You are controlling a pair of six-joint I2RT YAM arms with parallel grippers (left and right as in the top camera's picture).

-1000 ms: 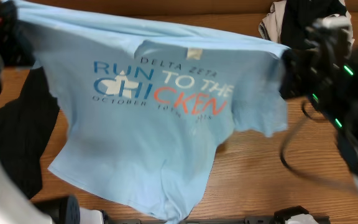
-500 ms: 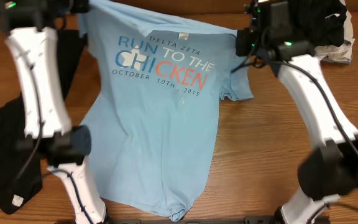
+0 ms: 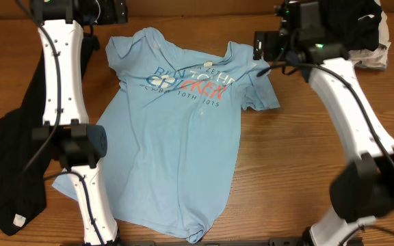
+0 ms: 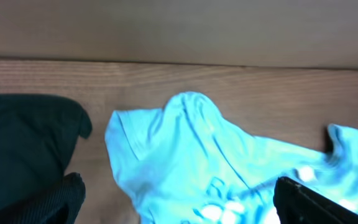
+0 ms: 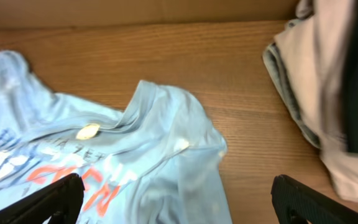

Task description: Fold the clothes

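Note:
The right gripper draws back from above the T-shirt's shoulder next and lowers onto the sleeve's outer cuff corner [image 3: 274, 104]. That sleeve lies rumpled and slumped toward the T-shirt's hem.
The light-blue T-shirt [image 3: 176, 143] lies face up on the wooden table, its hem toward the near edge. Its collar and shoulders are rumpled, so the chest lettering [image 3: 193, 83] is partly bunched. My left gripper [image 3: 113, 11] hovers open just behind the shirt's left shoulder [image 4: 166, 143], with nothing between its fingers [image 4: 48, 202]. My right gripper [image 3: 263, 45] stands open over the right shoulder and sleeve [image 5: 173, 124], also holding nothing. A long black garment [image 3: 19, 150] lies along the left side.
A heap of black and beige garments [image 3: 364, 31] sits at the back right corner, close to my right gripper; its beige edge [image 5: 309, 81] shows in the right wrist view. The black garment [image 4: 23, 143] lies just left of the shirt's shoulder. The table's back wall runs behind both grippers.
Both grippers have opened and let go of the shirt's shoulders. The shirt's upper part has dropped onto the table and crumpled; one second ago it was held up and stretched.

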